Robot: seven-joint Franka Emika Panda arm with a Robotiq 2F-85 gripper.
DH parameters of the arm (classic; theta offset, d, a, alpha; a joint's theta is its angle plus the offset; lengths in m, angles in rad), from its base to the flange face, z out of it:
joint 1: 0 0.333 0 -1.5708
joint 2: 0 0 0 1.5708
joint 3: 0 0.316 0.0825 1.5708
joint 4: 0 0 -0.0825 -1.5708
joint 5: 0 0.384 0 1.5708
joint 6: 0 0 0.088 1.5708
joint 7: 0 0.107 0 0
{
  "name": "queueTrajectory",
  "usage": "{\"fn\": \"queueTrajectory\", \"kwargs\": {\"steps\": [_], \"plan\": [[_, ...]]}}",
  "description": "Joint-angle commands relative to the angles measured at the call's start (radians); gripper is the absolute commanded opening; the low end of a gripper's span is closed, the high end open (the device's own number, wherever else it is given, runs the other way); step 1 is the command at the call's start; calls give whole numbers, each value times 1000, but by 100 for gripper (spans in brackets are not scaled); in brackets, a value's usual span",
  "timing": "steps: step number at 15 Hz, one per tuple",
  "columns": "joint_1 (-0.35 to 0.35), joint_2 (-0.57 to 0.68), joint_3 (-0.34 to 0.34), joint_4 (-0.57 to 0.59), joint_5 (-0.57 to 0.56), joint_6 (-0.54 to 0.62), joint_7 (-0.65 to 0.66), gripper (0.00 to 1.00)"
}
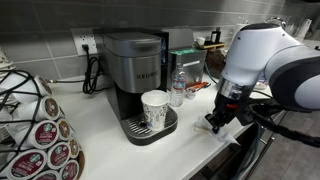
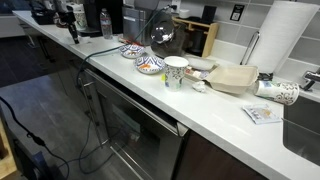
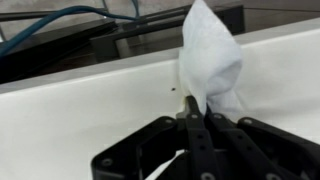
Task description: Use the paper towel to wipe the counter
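The gripper will next sweep the towel along the counter, turning, and let go of it on the clear part of the bare white counter beside the gripper, toward the water bottle.
In the wrist view my gripper is shut on a crumpled white paper towel. The towel sticks out past the fingertips and rests on the white counter, close to its edge. In an exterior view the gripper hangs low over the counter, to the right of the coffee machine. The towel shows there, crumpled on the counter under the fingers. In an exterior view the arm is tiny at the far end of the long counter.
A Keurig coffee machine holds a paper cup, with a water bottle beside it. A pod rack stands at the front left. Bowls, a cup, a paper towel roll and a sink line the counter.
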Motion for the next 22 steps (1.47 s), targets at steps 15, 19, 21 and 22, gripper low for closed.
{"fn": "queueTrajectory", "kwargs": {"steps": [15, 19, 21, 22], "plan": [[-143, -182, 55, -47, -71, -451, 232, 1], [-161, -189, 76, -52, -52, -229, 287, 1], [-163, -144, 80, -50, -62, -84, 331, 1], [-160, -123, 82, -49, -65, -42, 343, 1]]}}
